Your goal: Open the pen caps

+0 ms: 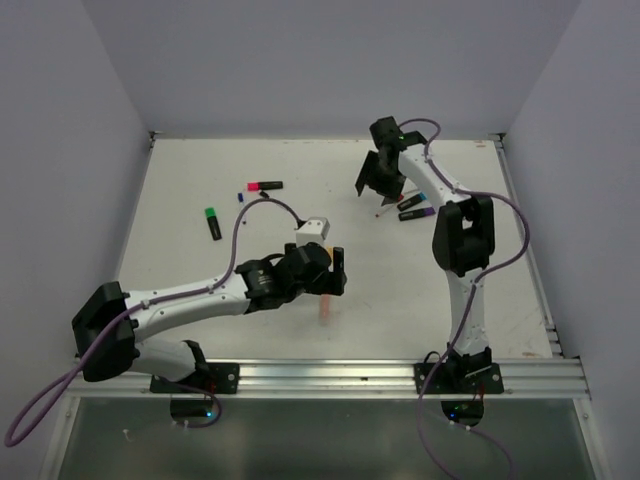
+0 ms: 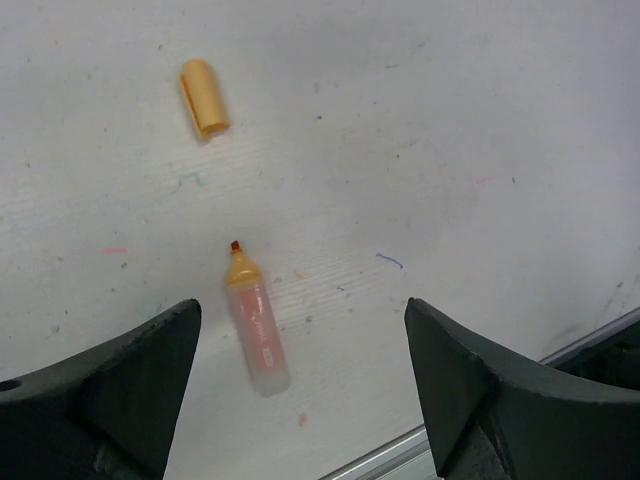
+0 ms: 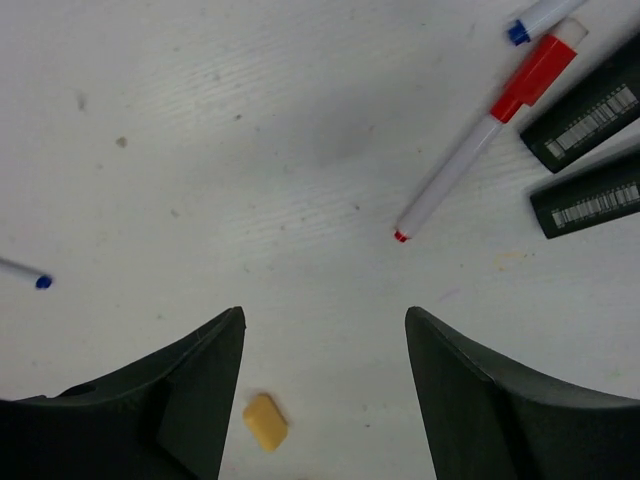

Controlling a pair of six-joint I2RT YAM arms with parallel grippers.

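I need to move my right gripper over next and lower it onto the white pen's body (image 1: 383,211) (image 3: 422,208) near its red-dotted end, because the pen still lies on the table below my open fingers.
My left gripper (image 1: 333,274) is open and empty above the table's near middle. In its wrist view (image 2: 300,375) an uncapped peach pen barrel with an orange tip (image 2: 257,325) lies between the fingers, and its orange cap (image 2: 205,97) lies apart, further on. The barrel also shows in the top view (image 1: 327,308). My right gripper (image 1: 374,180) is open and empty at the back. Its wrist view (image 3: 325,395) shows a small orange-yellow cap (image 3: 265,421) on the table by the left finger. A white pen with a red cap (image 3: 480,140) lies ahead.
Two black highlighter barrels (image 3: 590,110) (image 3: 590,195) lie right of the white pen, capped cyan (image 1: 410,203) and purple (image 1: 416,213). A green-capped highlighter (image 1: 213,222) and a red-capped one (image 1: 265,186) lie at the back left. The table's metal rail (image 2: 590,335) runs close by.
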